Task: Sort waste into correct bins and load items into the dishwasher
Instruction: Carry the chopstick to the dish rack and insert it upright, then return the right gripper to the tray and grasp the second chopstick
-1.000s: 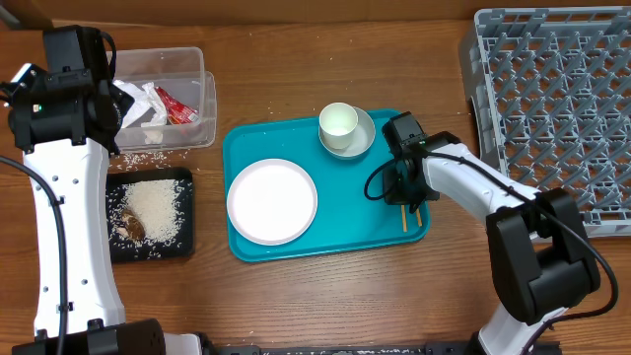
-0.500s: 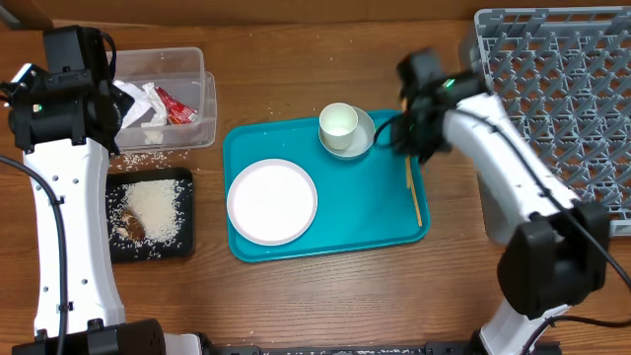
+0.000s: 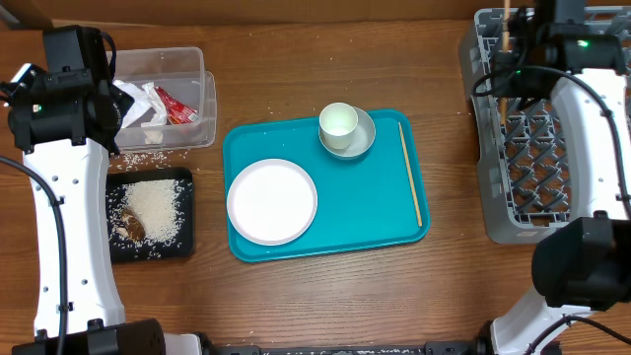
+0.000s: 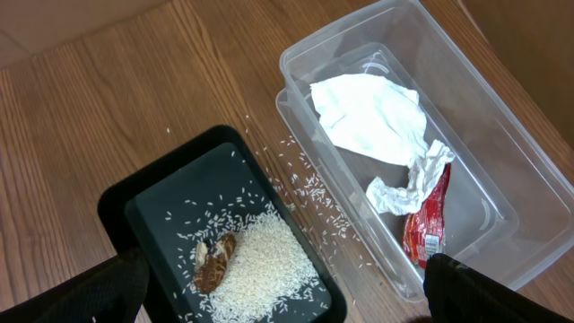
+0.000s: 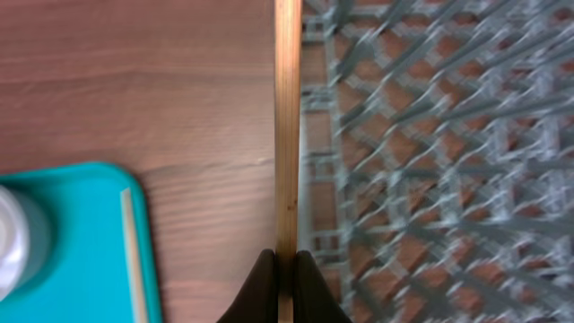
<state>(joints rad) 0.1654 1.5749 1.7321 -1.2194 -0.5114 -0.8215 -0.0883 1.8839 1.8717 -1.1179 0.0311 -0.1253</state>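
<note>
My right gripper holds the chopstick, which already runs lengthwise along the tray-side of the dish rack, so my gripper should next move down to the open strip [image 3: 492,57] [image 5: 321,175] inside that side of the rack and release the chopstick.
My right gripper [image 5: 285,269] is shut on one wooden chopstick [image 5: 287,126] and holds it over the left edge of the grey dish rack [image 3: 572,148]; the held chopstick also shows in the overhead view [image 3: 507,25]. The second chopstick [image 3: 409,173] lies on the teal tray [image 3: 365,222]. The white plate [image 3: 272,201] and the white cup on its saucer [image 3: 346,128] stand on that tray. My left gripper [image 4: 287,301] is open and empty above the clear tub [image 4: 502,135] and the black tray [image 4: 152,206]. The tub holds the napkin [image 4: 368,117] and the red wrapper [image 4: 426,224]. The black tray holds rice [image 4: 265,260] and a brown scrap [image 4: 213,260].
Loose rice grains [image 3: 148,158] lie on the wooden table between the tub and the black tray. The dish rack reaches the table's right and back edges. The right arm stretches over the rack.
My right gripper has lifted one chopstick off the teal tray and carried it up and right to the dish rack. The other chopstick stays on the tray. The left arm has not moved.
</note>
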